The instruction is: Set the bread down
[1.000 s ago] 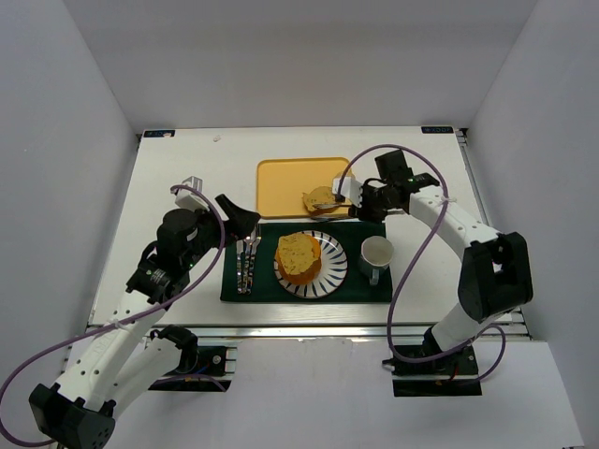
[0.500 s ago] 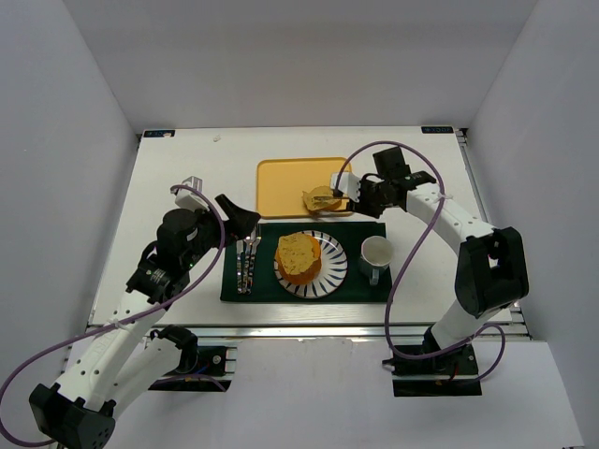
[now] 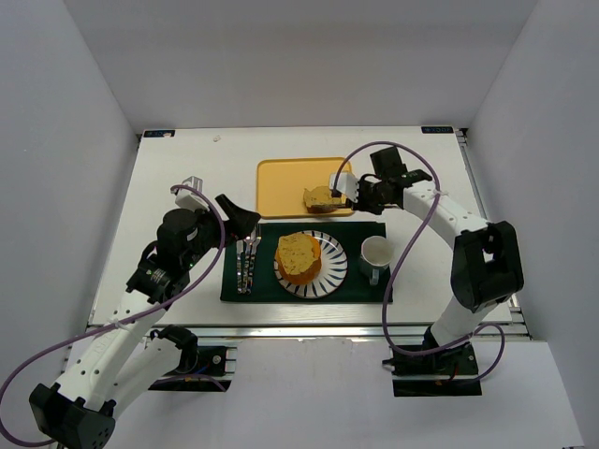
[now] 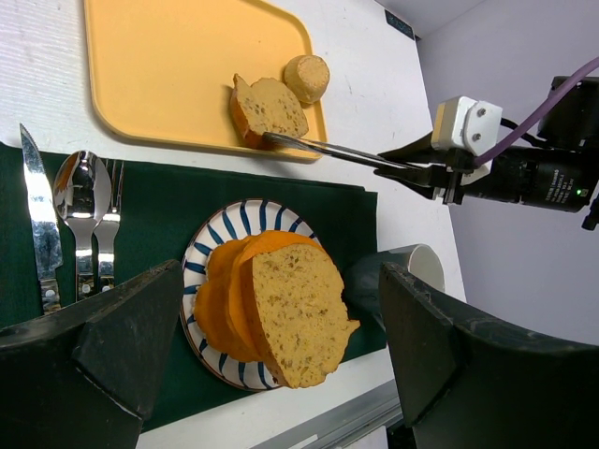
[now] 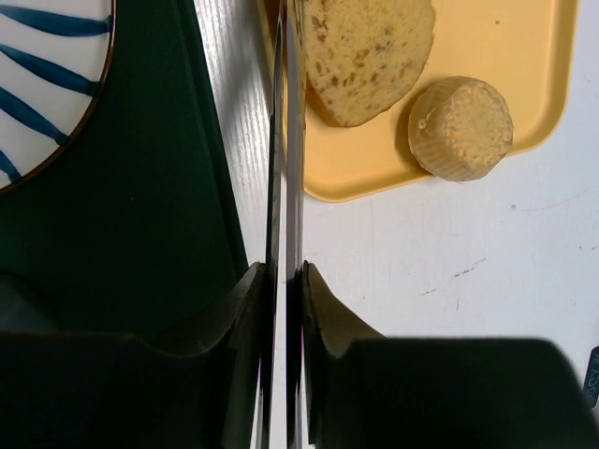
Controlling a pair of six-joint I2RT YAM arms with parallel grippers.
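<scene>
My right gripper lifts and moves back next until the tongs' tips, which pinch the second slice, hang over the leaning slice. Then it lowers and releases.
On the blue-striped plate (image 3: pixel 335 271) a thick orange bun (image 4: pixel 217 297) lies with a speckled bread slice (image 3: pixel 298 253) leaning on it. A second slice (image 3: pixel 319 197) sits tilted on the yellow tray (image 3: pixel 281 178), pinched between the tips of thin metal tongs (image 4: pixel 337 151). My right gripper (image 3: pixel 360 196) is shut on the tongs' handles (image 5: pixel 285 187), just right of the tray. The left gripper (image 3: pixel 241 217) hangs open above the left side of the placemat, holding nothing.
A small round tan piece (image 5: pixel 460 128) lies on the tray beside the pinched slice. A dark green placemat (image 3: pixel 234 281) carries a knife, spoon and fork (image 3: pixel 247 257) on the left and a white mug (image 3: pixel 375 253) on the right.
The right gripper has squeezed the tongs together on the tray slice, which now sits tilted. The right wrist has shifted slightly toward the tray. The left arm is still.
</scene>
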